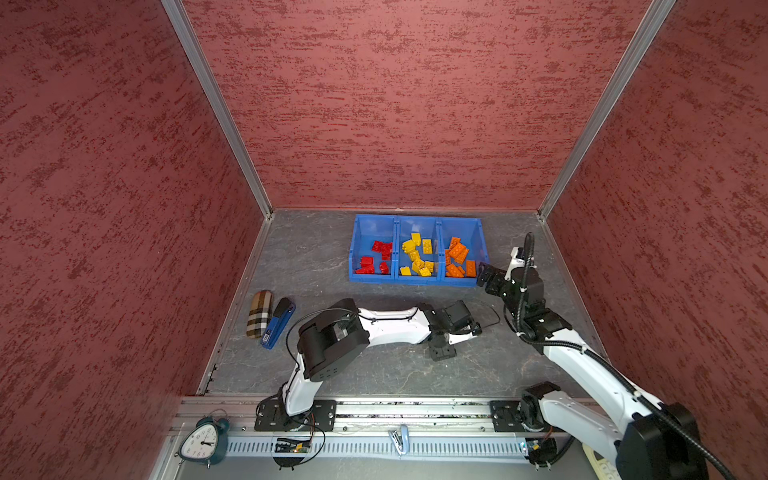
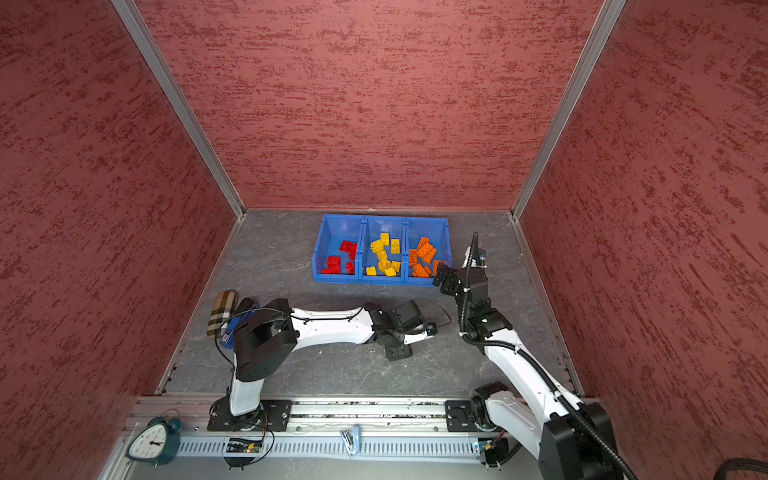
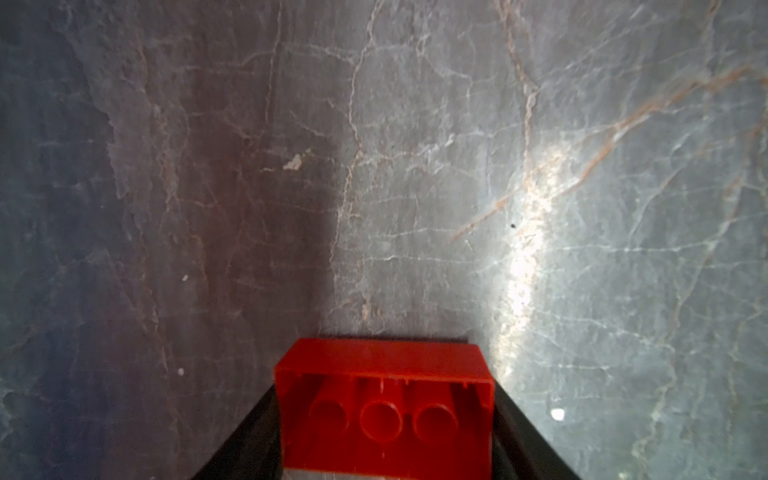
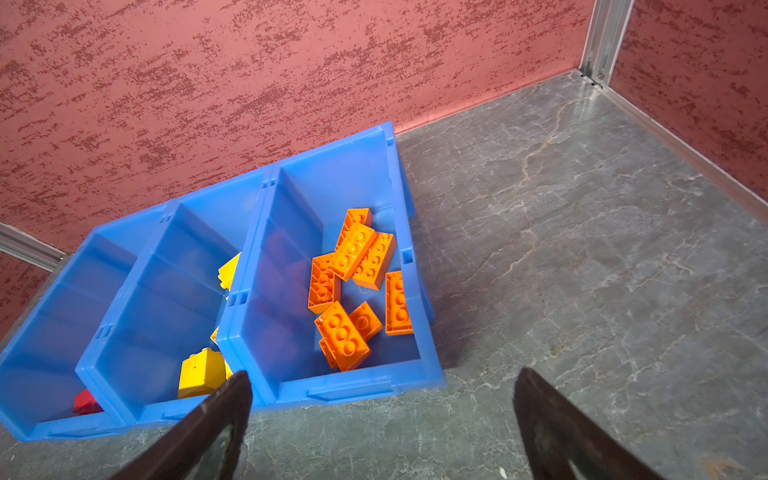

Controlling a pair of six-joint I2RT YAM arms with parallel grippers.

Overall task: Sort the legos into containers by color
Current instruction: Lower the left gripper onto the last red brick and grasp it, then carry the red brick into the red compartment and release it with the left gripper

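Note:
The robot's left gripper needs to rise next and swing outward over the bin of red legos, to release this lego with its color.
Three joined blue containers stand at the back of the table in both top views. The left one holds red legos, the middle one yellow legos, the right one orange legos. My left gripper points down at the table in front of the bins. It is shut on a red lego, whose hollow underside faces the wrist camera. My right gripper hangs open and empty at the front right corner of the orange bin.
A plaid case and a blue stapler lie at the left edge of the table. An alarm clock stands by the front rail. Red walls close in three sides.

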